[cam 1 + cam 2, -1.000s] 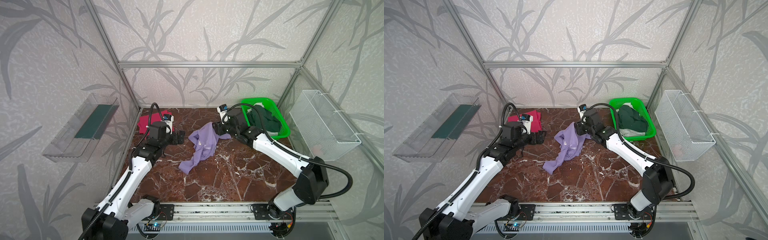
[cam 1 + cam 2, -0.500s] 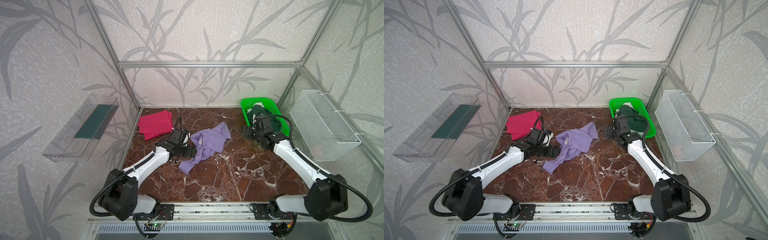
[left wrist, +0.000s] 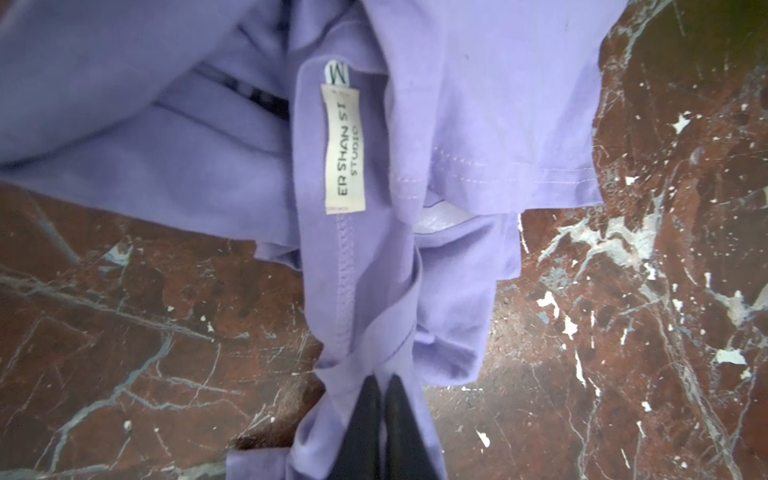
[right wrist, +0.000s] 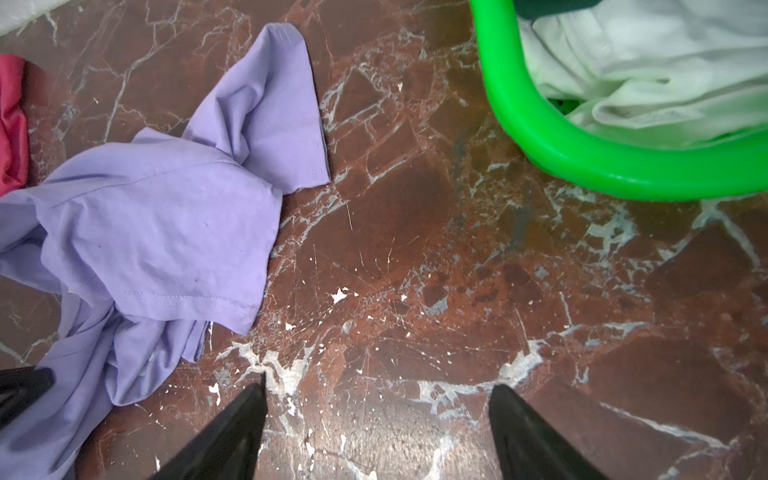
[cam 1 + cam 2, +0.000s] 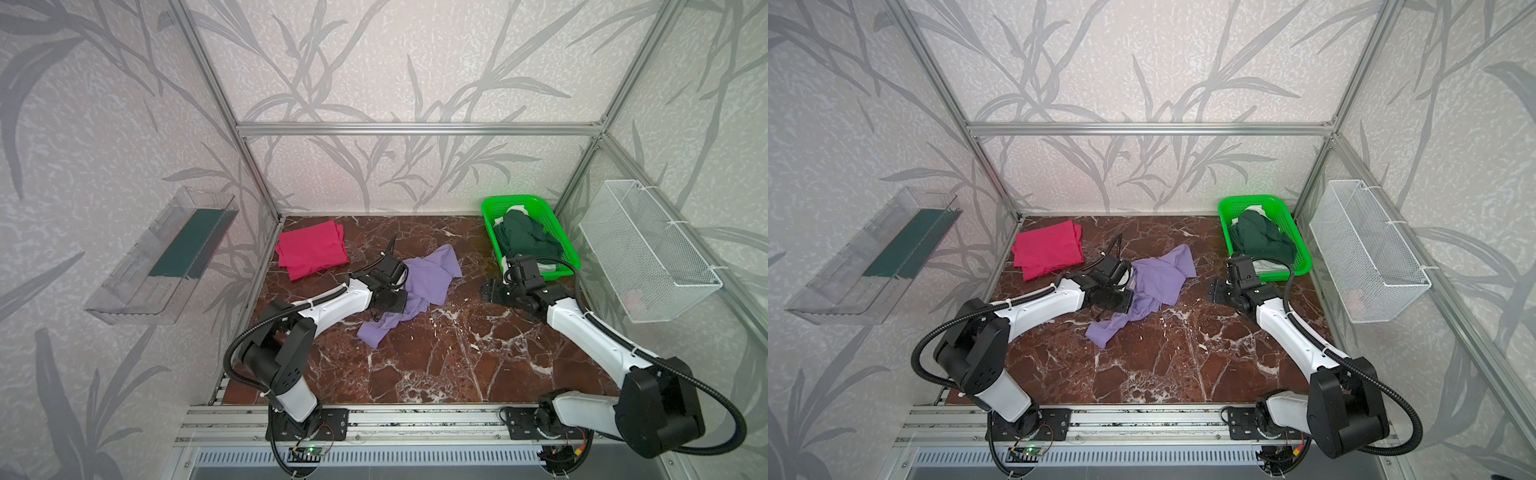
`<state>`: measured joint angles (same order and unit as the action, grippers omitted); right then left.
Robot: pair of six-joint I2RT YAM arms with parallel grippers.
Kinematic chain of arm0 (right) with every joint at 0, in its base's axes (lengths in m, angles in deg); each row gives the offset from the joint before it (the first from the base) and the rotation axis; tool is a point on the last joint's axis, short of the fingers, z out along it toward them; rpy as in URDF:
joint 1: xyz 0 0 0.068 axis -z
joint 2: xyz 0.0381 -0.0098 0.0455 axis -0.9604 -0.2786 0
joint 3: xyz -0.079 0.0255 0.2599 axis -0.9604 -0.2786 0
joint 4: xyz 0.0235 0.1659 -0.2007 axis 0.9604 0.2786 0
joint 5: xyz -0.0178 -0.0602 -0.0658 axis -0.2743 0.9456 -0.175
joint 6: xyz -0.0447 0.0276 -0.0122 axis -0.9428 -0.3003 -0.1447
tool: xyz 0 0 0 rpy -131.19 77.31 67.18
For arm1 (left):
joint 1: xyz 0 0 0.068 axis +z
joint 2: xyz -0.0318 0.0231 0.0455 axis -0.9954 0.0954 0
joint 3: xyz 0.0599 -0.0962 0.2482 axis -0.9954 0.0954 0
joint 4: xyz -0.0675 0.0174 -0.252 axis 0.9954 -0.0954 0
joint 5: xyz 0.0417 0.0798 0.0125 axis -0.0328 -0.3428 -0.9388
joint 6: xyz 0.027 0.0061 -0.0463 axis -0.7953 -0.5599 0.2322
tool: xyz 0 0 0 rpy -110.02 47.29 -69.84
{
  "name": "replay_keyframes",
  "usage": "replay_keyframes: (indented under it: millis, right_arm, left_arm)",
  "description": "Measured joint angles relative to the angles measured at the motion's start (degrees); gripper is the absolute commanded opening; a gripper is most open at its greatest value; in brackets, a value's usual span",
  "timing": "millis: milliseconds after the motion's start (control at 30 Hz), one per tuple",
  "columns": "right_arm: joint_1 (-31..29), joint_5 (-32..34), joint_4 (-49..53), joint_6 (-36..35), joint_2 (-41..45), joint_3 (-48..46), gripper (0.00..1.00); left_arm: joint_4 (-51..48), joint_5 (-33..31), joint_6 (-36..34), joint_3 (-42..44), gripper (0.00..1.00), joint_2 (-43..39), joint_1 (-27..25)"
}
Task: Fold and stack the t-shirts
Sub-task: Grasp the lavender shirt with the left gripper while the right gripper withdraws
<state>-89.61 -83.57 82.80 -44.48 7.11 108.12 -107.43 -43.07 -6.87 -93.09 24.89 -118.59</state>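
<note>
My left gripper lifts and moves toward the clear tray's side next and releases the lavender t-shirt's fold in the air above the table, since the lavender collar lies bunched narrow.
A lavender t-shirt [image 5: 432, 278] [image 5: 1163, 278] lies crumpled in the middle of the marble floor. My left gripper [image 3: 384, 380] is shut on a bunched fold at its left edge [image 3: 457, 104], close to the collar label [image 3: 343, 145]; in both top views that gripper [image 5: 395, 301] [image 5: 1127, 301] sits low against the cloth. A magenta t-shirt [image 5: 311, 249] [image 5: 1046, 249] lies folded at the back left. My right gripper [image 4: 380, 380] [image 5: 492, 291] is open over bare floor, to the right of the lavender shirt [image 4: 158, 224] and apart from it.
A green mesh basket [image 5: 515, 199] [image 4: 582, 162] at the back right holds a dark green garment [image 5: 525, 237] and a white one [image 4: 644, 62]. A white wire basket [image 5: 648, 249] hangs on the right wall, a clear tray [image 5: 166, 257] on the left wall.
My left arm came from the magenta shirt to the lavender one and shut on its edge. My right gripper let go of the lavender shirt and drew back toward the basket.
</note>
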Motion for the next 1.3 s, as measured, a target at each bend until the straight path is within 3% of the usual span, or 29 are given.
replay_keyframes:
  millis: [133, 367, 567, 700, 767, 867, 1000, 1067, 1133, 1200, 1300]
  right_arm:
    - [0.0, -0.2, -0.39, 0.04, 1.25, -0.31, 0.85]
    - [0.0, -0.74, -1.01, 0.0, 2.51, -0.61, 0.85]
    - [0.0, -0.48, -0.17, -0.09, 4.74, -0.81, 0.85]
    - [0.28, 0.24, 1.4, -0.5, 7.96, -0.81, 0.86]
    - [0.46, 0.61, 2.38, -0.85, 9.6, -0.81, 0.85]
    - [0.5, 0.96, 3.26, -1.4, 11.1, -0.79, 0.86]
    - [0.48, 0.79, 3.48, -1.95, 11.58, -0.61, 0.86]
    - [0.48, 0.28, 3.48, -2.05, 10.99, -0.04, 0.86]
    - [0.48, -0.5, 3.32, -2.23, 9.79, 0.76, 0.86]
    - [0.31, -1.31, 2.93, -2.4, 8.41, 1.33, 0.86]
    - [-0.5, -1.95, 2.8, -2.73, 7.02, 1.57, 0.86]
  left_arm:
    - [-1.16, -0.85, 0.13, -1.05, 0.0, -1.01, 0.04]
    - [-4.11, -1.38, -1.05, -11.39, 0.0, -1.2, 0.04]
    - [-8.09, 0.92, -5.44, -35.19, 0.0, 5.55, 0.07]
    - [-8.66, 5.77, -9.38, -43.47, 0.0, 6.19, 0.04]
    - [-9.35, 7.37, -11.82, -41.97, 0.0, 2.56, 0.04]
    - [-9.51, 6.19, -14.4, -32.3, 0.0, -7.48, 0.31]
    - [-10.4, -2.99, -14.21, -13.53, 0.0, -21.53, 3.1]
    - [-12.52, -9.57, -10.73, -6.6, 0.38, -23.21, 7.74]
    - [-14.58, -16.41, -6.82, -2.36, 0.64, -20.5, 12.17]
    - [-17.14, -22.36, -3.43, -0.7, 0.72, -15.74, 14.36]
    - [-19.61, -27.5, 0.13, -0.55, 0.73, -10.97, 13.81]
